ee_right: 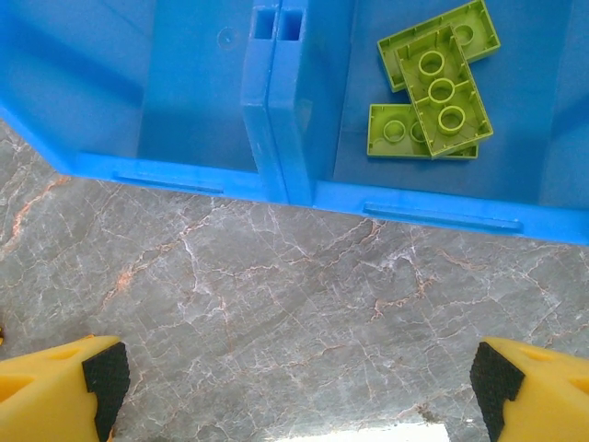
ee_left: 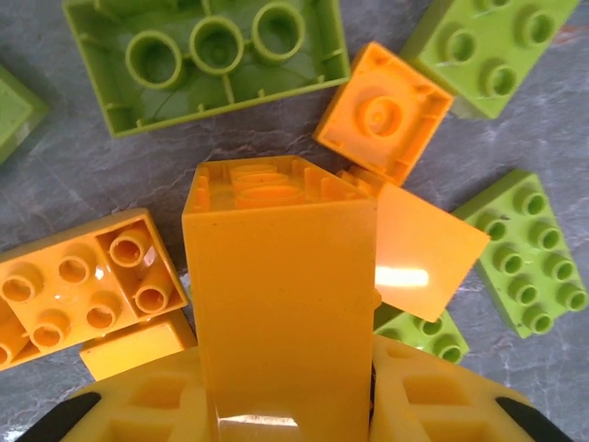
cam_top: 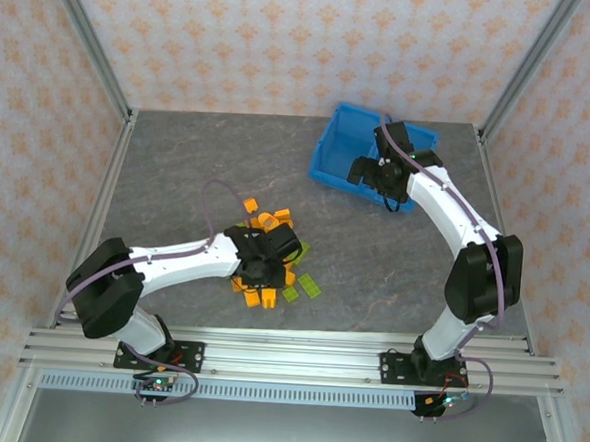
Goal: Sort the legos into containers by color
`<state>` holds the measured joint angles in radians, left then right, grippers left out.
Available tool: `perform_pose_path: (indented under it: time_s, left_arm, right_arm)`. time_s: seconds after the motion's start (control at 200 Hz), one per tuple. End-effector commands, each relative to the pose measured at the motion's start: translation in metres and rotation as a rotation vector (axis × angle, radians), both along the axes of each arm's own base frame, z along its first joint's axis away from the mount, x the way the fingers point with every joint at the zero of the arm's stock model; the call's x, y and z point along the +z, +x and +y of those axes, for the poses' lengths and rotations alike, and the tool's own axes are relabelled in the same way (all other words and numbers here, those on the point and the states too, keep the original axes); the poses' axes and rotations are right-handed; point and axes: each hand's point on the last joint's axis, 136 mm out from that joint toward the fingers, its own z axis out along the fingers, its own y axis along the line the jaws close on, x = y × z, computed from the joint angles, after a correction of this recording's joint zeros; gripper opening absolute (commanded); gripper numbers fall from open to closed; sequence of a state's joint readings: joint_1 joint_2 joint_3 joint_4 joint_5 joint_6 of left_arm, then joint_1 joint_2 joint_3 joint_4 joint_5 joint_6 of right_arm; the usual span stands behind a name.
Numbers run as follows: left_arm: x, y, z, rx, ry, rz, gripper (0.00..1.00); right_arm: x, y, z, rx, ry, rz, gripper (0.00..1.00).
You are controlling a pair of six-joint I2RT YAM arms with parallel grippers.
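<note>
The left gripper lifts the tall orange brick [ee_left: 281,304] next and carries it away from my base, then lets go of it in the bin's empty section.
A heap of orange and lime green legos [cam_top: 272,270] lies on the grey table in front of the left arm. My left gripper [cam_top: 262,269] hovers over that heap, shut on a tall orange brick [ee_left: 281,304] held between its yellow fingers [ee_left: 433,396]. Around it lie a green upside-down brick [ee_left: 207,55], an orange square brick [ee_left: 382,110] and an orange studded brick [ee_left: 78,285]. The blue bin [cam_top: 351,154] stands at the back right. My right gripper [cam_top: 386,178] hangs open at its near wall [ee_right: 276,189]. Three green bricks [ee_right: 437,83] lie in the bin's right compartment; what shows of the left compartment [ee_right: 184,92] holds nothing.
Metal frame posts and patterned walls close off the table on the left, right and back. An aluminium rail [cam_top: 287,359] runs along the near edge, where both arm bases are bolted. Bare marble-patterned tabletop [ee_right: 294,313] lies between the bin and the right fingers.
</note>
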<state>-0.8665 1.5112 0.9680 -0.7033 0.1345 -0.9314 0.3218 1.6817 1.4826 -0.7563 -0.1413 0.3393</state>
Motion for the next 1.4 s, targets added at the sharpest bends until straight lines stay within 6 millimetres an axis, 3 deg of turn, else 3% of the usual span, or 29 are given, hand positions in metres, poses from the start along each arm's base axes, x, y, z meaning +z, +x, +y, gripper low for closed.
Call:
perform_pose_path:
  time_s: [0.0,0.32,0.455,0.566,0.681,0.841,0.856,0.866,0.876,1.031,1.196,1.396]
  left_arm:
    - [0.045,0.022,-0.024,-0.074,-0.151,-0.119,0.22]
    - [0.115,0.064,-0.065,-0.173,-0.579,-0.331,0.2]
    - [0.123,0.088,-0.076,-0.158,-0.737,-0.401,0.18]
    - [0.133,0.098,-0.085,-0.156,-0.798,-0.431,0.19]
    - [0.15,0.116,-0.077,-0.145,-0.722,-0.521,0.19]
    - [0.195,0.175,-0.074,-0.13,-0.627,-0.688,0.19]
    - [0.188,0.182,-0.076,-0.13,-0.608,-0.681,0.19]
    - [0.198,0.187,-0.077,-0.133,-0.612,-0.704,0.19]
    - [0.19,0.191,-0.078,-0.134,-0.597,-0.691,0.19]
    - [0.209,0.268,-0.106,-0.195,-0.489,-0.778,0.19]
    - [0.192,0.342,-0.121,-0.23,-0.26,-0.833,0.2]
    - [0.153,0.396,-0.125,-0.167,-0.2,-0.832,0.2]
  right_arm:
    - [0.012,-0.007,-0.008,-0.02,-0.017,-0.023,0.97]
    - [0.021,-0.011,-0.011,-0.04,-0.005,-0.054,0.97]
    - [0.023,-0.012,-0.01,-0.053,0.018,-0.059,0.97]
    - [0.031,-0.016,-0.011,-0.059,0.024,-0.072,0.97]
    - [0.043,-0.019,-0.022,-0.093,-0.001,-0.112,0.97]
    - [0.064,-0.023,-0.037,-0.169,-0.009,-0.198,0.97]
    - [0.066,-0.024,-0.038,-0.174,-0.009,-0.206,0.97]
    - [0.067,-0.024,-0.039,-0.177,-0.01,-0.212,0.97]
    - [0.068,-0.025,-0.039,-0.179,-0.009,-0.215,0.97]
    - [0.085,-0.034,-0.049,-0.199,-0.03,-0.256,0.98]
    - [0.089,-0.05,-0.052,-0.205,-0.004,-0.26,0.98]
    - [0.094,-0.07,-0.044,-0.192,0.111,-0.3,0.98]
